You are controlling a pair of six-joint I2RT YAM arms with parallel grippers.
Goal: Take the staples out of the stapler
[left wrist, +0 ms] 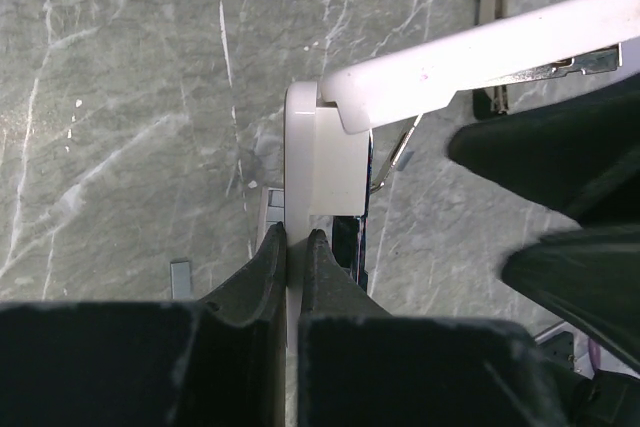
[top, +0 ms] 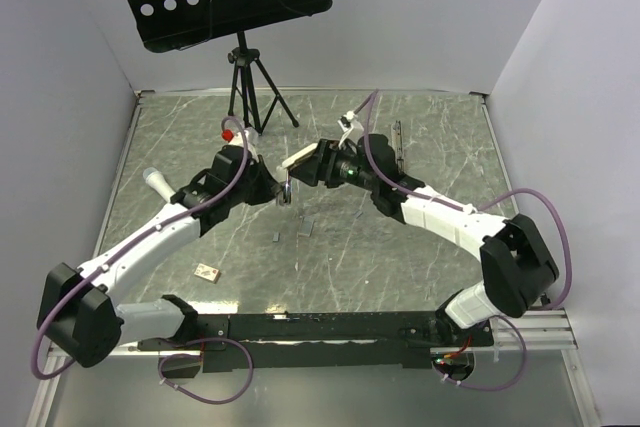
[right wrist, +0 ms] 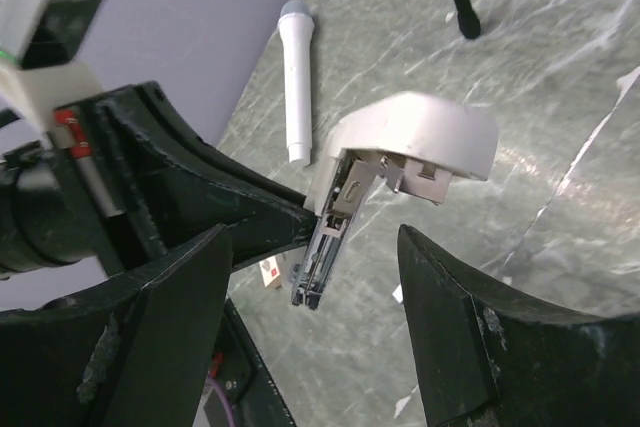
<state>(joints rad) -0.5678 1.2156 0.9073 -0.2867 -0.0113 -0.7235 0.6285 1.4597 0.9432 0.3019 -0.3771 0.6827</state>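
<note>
The stapler's base is already held, so the robot's right gripper should next move gently left in the top view to the stapler's white cap [top: 297, 157] [right wrist: 420, 132] and close across it.
My left gripper [left wrist: 295, 237] is shut on the stapler's [left wrist: 325, 162] pale base, holding it above the table [top: 272, 190]. The stapler's white top [left wrist: 480, 47] is swung open toward the right arm, and its metal magazine [right wrist: 325, 247] hangs down from the white cap [right wrist: 420, 132]. My right gripper [right wrist: 320, 317] stands open, its fingers either side of the magazine and clear of it; in the top view it [top: 318, 162] sits at the end of the stapler's top [top: 300, 157]. Short grey strips of staples [top: 277, 235] [left wrist: 180, 277] lie on the table below.
A white cylinder [top: 155, 180] lies at the left and a small tan block [top: 207, 272] sits near the front left. A black tripod stand [top: 245, 87] carrying a perforated black plate stands at the back. A thin dark bar [top: 398, 147] lies at the back right.
</note>
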